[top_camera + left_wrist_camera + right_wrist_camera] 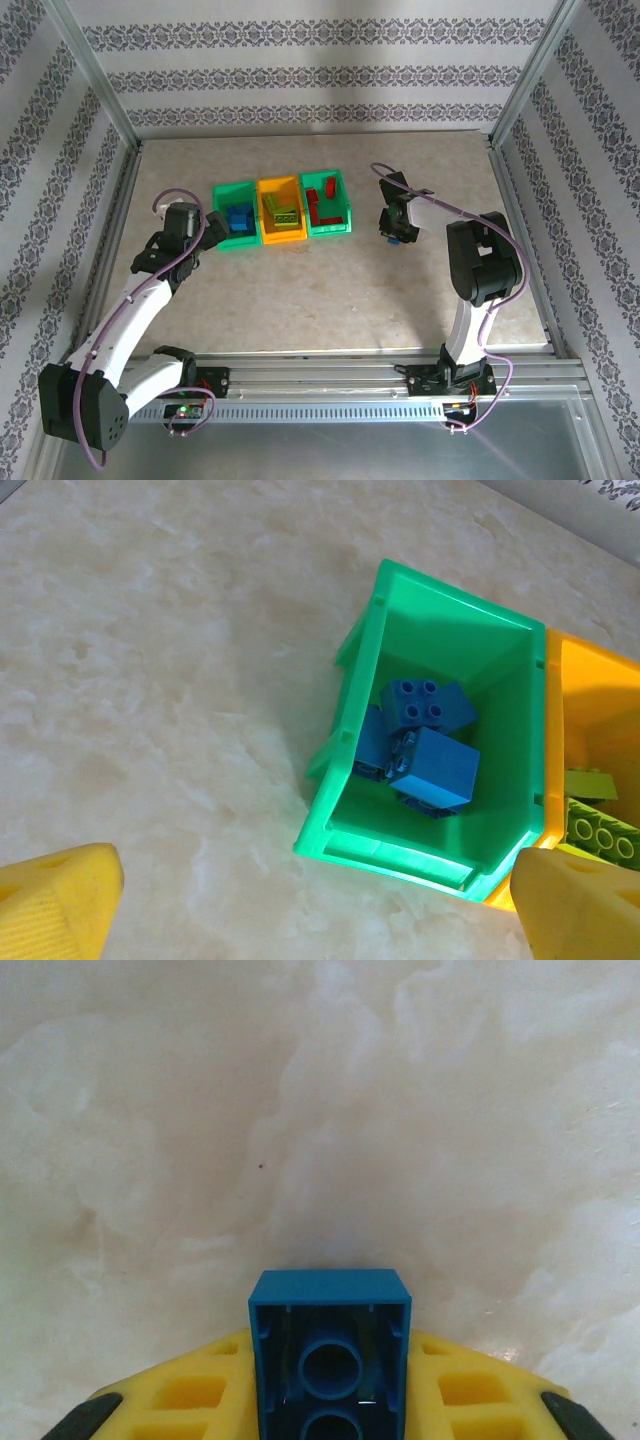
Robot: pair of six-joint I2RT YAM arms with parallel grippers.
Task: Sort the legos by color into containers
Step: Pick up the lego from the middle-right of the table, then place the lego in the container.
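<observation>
The right gripper lifts the blue lego next, carries it past the red and lime legos and releases it over the blue-lego bin (238, 212), since matching legos lie there.
My right gripper (330, 1400) is shut on a blue lego (330, 1305), which sits hollow side toward the camera with a yellow finger (190, 1395) pressed on each side. In the top view that gripper (396, 234) stands right of the containers, over bare table. The left green bin (440, 630) holds several blue legos (432, 765). The orange-yellow bin (281, 232) holds lime legos (284, 216). The right green bin (332, 224) holds red legos (322, 206). My left gripper (318, 905) is open at the near left corner of the blue-lego bin, with nothing between its fingers (55, 900).
The three bins stand side by side at the table's (330, 300) back centre. Aluminium frame posts and patterned walls (300, 75) close in the table on three sides. A metal rail (330, 375) runs along the near edge.
</observation>
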